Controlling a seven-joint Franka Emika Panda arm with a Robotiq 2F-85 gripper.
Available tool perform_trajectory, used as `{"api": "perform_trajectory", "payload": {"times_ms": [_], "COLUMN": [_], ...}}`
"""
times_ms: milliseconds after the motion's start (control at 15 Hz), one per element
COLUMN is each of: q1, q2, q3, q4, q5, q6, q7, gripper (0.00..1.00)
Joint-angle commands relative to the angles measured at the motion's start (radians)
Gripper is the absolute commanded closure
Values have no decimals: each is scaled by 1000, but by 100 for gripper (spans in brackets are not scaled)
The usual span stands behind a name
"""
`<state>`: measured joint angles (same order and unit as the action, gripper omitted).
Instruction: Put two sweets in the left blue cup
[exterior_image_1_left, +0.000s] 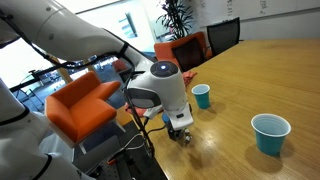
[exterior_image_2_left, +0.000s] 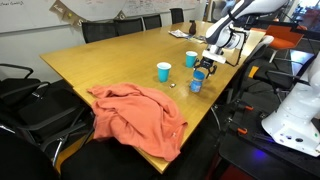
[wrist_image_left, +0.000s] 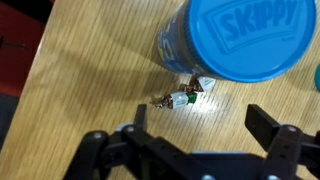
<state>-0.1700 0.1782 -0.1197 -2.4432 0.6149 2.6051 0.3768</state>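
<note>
My gripper moves down toward the table next and closes around the green-and-white sweet, since this one lies clearer of the jar's base than the other.
Two small shiny wrapped sweets (wrist_image_left: 180, 98) (wrist_image_left: 203, 83) lie on the wooden table against the base of a jar with a blue lid (wrist_image_left: 245, 35). In the wrist view my gripper (wrist_image_left: 200, 125) is open and empty, hovering just above the sweets with a finger on either side. The small light teal-blue cup (exterior_image_1_left: 201, 95) stands upright a little beyond my gripper (exterior_image_1_left: 179, 132). It also shows in an exterior view (exterior_image_2_left: 191, 59), next to my gripper (exterior_image_2_left: 203, 70). I can see partly inside the cup.
A larger teal cup (exterior_image_1_left: 270, 133) (exterior_image_2_left: 163, 71) stands further along the table. The blue jar (exterior_image_2_left: 196, 84) sits near the table edge. An orange cloth (exterior_image_2_left: 140, 115) lies on the near end of the table. Orange chairs (exterior_image_1_left: 85, 100) stand beside the table.
</note>
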Motion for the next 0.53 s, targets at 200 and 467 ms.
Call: {"api": "perform_trajectory", "payload": {"times_ms": [200,467], "q1": [-2,-3], "q2": [62,82], "q3": [2,6], "q4": [20,31], "q5": [33,34], "q6": [38,34], "q7": [-31,-35], "gripper": [0,0]}}
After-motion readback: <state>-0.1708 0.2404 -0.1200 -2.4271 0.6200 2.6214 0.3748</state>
